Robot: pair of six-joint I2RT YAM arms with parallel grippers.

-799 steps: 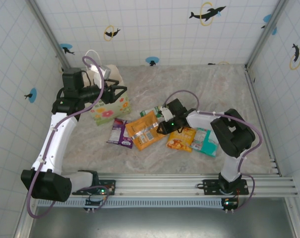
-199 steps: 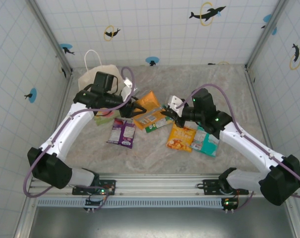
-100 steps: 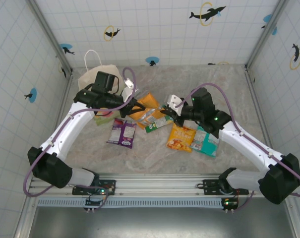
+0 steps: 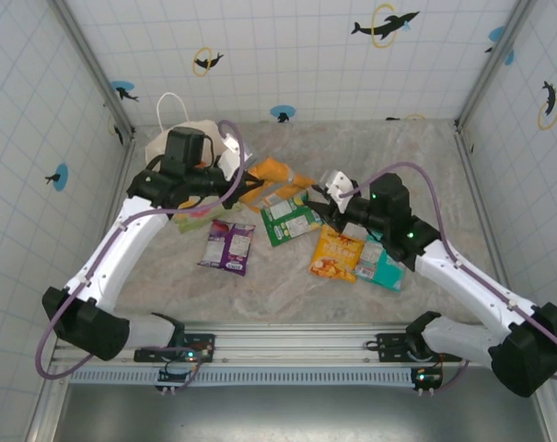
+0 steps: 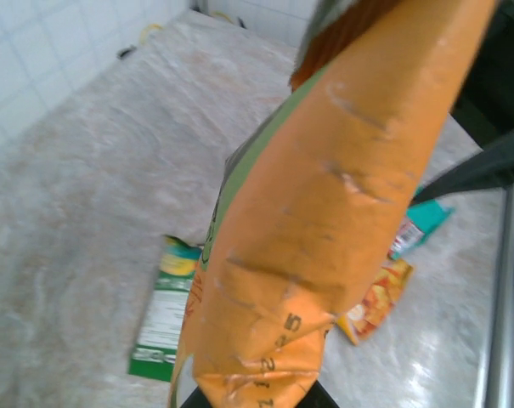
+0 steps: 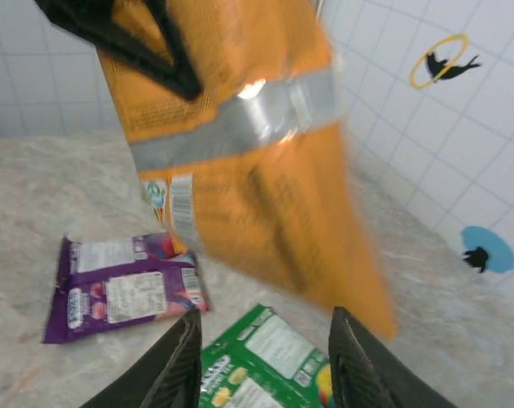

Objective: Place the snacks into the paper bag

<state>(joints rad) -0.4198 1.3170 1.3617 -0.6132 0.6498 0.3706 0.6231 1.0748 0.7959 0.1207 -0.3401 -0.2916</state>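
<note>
The orange packet [image 4: 265, 176] hangs beside the bag, so my left gripper will next swing over the bag's opening [image 4: 209, 136], which is behind the gripper's fingers, turn outward and let go of the packet.
My left gripper [image 4: 244, 187] is shut on the upper edge of the orange snack packet [image 4: 265, 176] and holds it off the table, just right of the paper bag [image 4: 163, 147]. In the left wrist view the orange packet [image 5: 324, 195] hangs in front of my left gripper [image 5: 252, 393]. My right gripper [image 4: 326, 199] stands open and empty to the packet's right; its wrist view has the orange packet [image 6: 240, 144] ahead of the right gripper [image 6: 269, 365]. On the table lie a green packet [image 4: 292, 220], a purple one [image 4: 227, 247], a yellow-orange one [image 4: 336, 255] and a teal-white one [image 4: 381, 263].
Tiled walls close the table on three sides, and a metal rail [image 4: 287, 345] runs along the near edge. Open marble surface lies behind the packets toward the back wall. The bag's white handle [image 4: 172, 99] rises near the back left corner.
The left gripper shut on the orange packet after the right one had lifted it. The right gripper opened, let the packet go and drew back right. The green packet now lies uncovered.
</note>
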